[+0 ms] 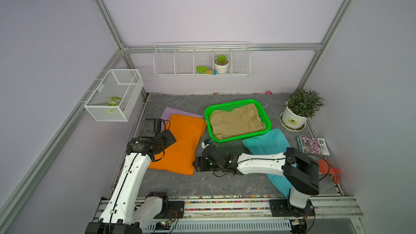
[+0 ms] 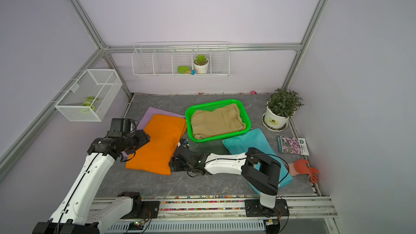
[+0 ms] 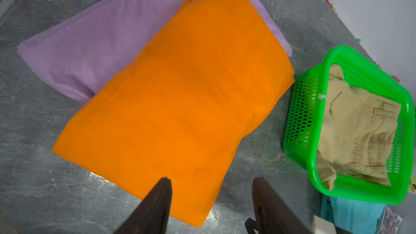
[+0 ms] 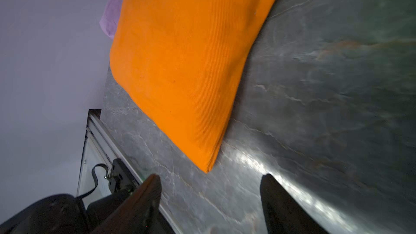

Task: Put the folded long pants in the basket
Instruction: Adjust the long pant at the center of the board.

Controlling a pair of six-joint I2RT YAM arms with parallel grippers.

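Note:
The right gripper slides low toward my left gripper next and closes around the orange pants' basket-side edge [image 1: 195,157] [image 4: 225,119]. That edge lies just past the right gripper's open fingers.
The green basket [image 1: 207,122] stands at the middle back with khaki folded pants [image 1: 236,121] inside it. Orange folded pants [image 1: 180,142] lie flat to its left, overlapping lilac pants [image 1: 171,111] behind them. Teal pants [image 1: 267,141] lie near the basket's front right, partly under my right arm. My left gripper [image 3: 212,180] hangs open and empty above the near part of the orange pants [image 3: 180,100]. My right gripper [image 4: 211,175] is open and empty, low over the table just short of the orange pants' [image 4: 186,64] near right corner.
A potted plant [image 1: 297,111] stands at the back right, with a flower booklet [image 1: 313,145] and a red glove-like item [image 1: 328,168] in front of it. White wire baskets hang on the left wall [image 1: 117,95] and back wall [image 1: 201,60].

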